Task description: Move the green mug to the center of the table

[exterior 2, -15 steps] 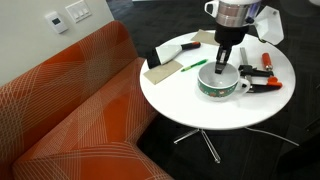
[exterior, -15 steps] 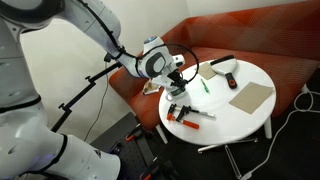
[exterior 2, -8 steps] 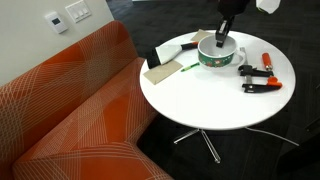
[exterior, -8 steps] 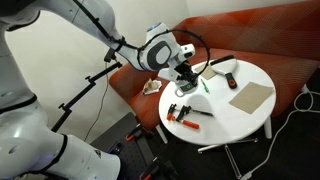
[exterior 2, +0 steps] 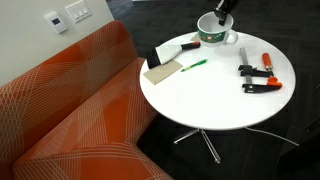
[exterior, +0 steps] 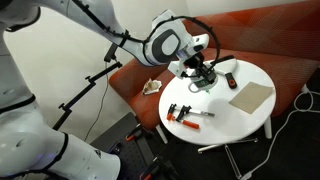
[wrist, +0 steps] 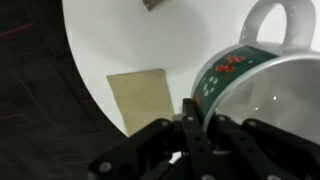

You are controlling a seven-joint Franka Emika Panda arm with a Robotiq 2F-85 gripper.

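Note:
My gripper is going to lower next toward the middle of the table and release the mug, which still hangs clear, on the bare tabletop (exterior 2: 215, 52) beside the green pen that lies below the gripper.
The green mug (exterior 2: 213, 34) has a dark green band with red marks, a pale rim and a white inside. My gripper (exterior 2: 222, 14) is shut on its rim from above. It holds the mug over the far part of the round white table (exterior 2: 200, 105). In an exterior view the mug (exterior: 203, 77) hangs under the gripper (exterior: 200, 68) above the table (exterior: 235, 120), apparently lifted off the top. In the wrist view the mug (wrist: 228, 72) fills the right side, with one finger (wrist: 195, 125) inside the rim and one outside.
On the table lie a tan pad (exterior 2: 160, 72), a thin green pen (exterior 2: 193, 65), a black-and-white brush (exterior 2: 188, 46) and red-and-black clamps (exterior 2: 258, 80). The red-orange sofa (exterior 2: 70, 110) borders the table. A cable (exterior: 290, 125) runs on the floor.
The gripper has carried the mug from the table's edge near the clamps across toward the far side and upward. The other things on the table have not moved.

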